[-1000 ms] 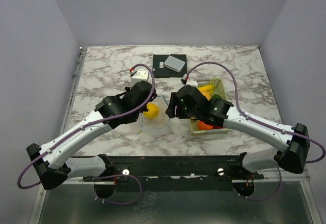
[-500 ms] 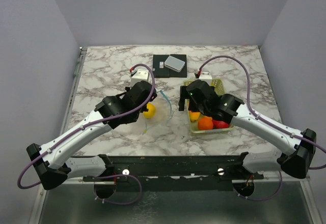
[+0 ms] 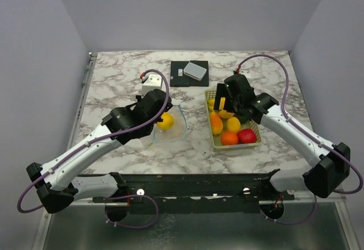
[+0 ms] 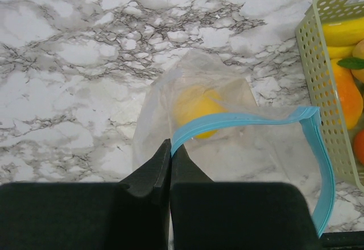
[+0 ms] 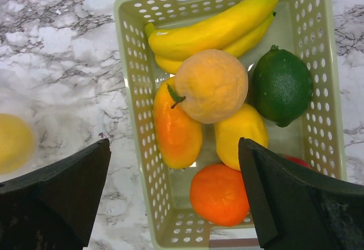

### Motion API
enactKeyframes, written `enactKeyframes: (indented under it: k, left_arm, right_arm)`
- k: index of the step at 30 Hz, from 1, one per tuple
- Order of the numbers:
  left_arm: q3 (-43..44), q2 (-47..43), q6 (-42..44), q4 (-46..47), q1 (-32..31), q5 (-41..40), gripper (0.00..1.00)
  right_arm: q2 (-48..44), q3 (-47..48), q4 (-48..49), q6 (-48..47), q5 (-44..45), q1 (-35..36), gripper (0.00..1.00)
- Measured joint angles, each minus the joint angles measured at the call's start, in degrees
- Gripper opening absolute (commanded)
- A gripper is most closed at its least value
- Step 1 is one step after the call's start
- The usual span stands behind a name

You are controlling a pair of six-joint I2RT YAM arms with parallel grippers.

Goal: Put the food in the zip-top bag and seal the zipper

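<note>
The pale orange fruit lies uppermost in the basket, overlapping the lemon and banana. My right gripper will go down next, open, into the basket and close around it.
The clear zip-top bag lies left of the basket with one yellow lemon inside. My left gripper is shut on the bag's light blue zipper and holds the mouth open; its jaws pinch the strip's left end, with the lemon seen through the plastic. My right gripper is open and empty above the basket; in its wrist view it hangs over a banana, a pale orange fruit, a dark green fruit, a lemon and an orange.
The pale yellow-green slotted basket stands right of the bag, its wall close to the bag's mouth. It also holds an orange-yellow fruit and a red apple. A grey box on a black block sits at the back.
My right gripper has moved from the bag's mouth back to the right, over the basket, open. A lemon stays in the bag. My left gripper still holds the zipper edge.
</note>
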Motion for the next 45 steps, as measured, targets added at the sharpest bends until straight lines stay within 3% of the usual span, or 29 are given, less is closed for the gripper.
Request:
enactKeyframes:
  k: [15, 37, 41, 45]
  left_arm:
    - [0.5, 0.8, 2.6, 0.0, 1.1, -6.7, 0.0]
    - [-3.4, 1.1, 2.2, 2.4, 1.1, -1.6, 0.0]
    - [-3.7, 0.9, 2.0, 2.6, 1.1, -1.3, 0.0]
    - [-3.9, 0.4, 2.0, 2.7, 1.1, -1.2, 0.0]
  right_arm:
    - [9.2, 0.0, 2.9, -1.8, -5.6, -8.8, 1.0]
    - [16.3, -0.7, 6.9, -1.8, -9.7, -12.2, 1.0]
    - [17.1, -1.2, 7.5, -1.7, -10.1, -12.2, 0.94]
    - [17.4, -1.7, 7.9, -1.7, -10.5, -12.2, 0.82]
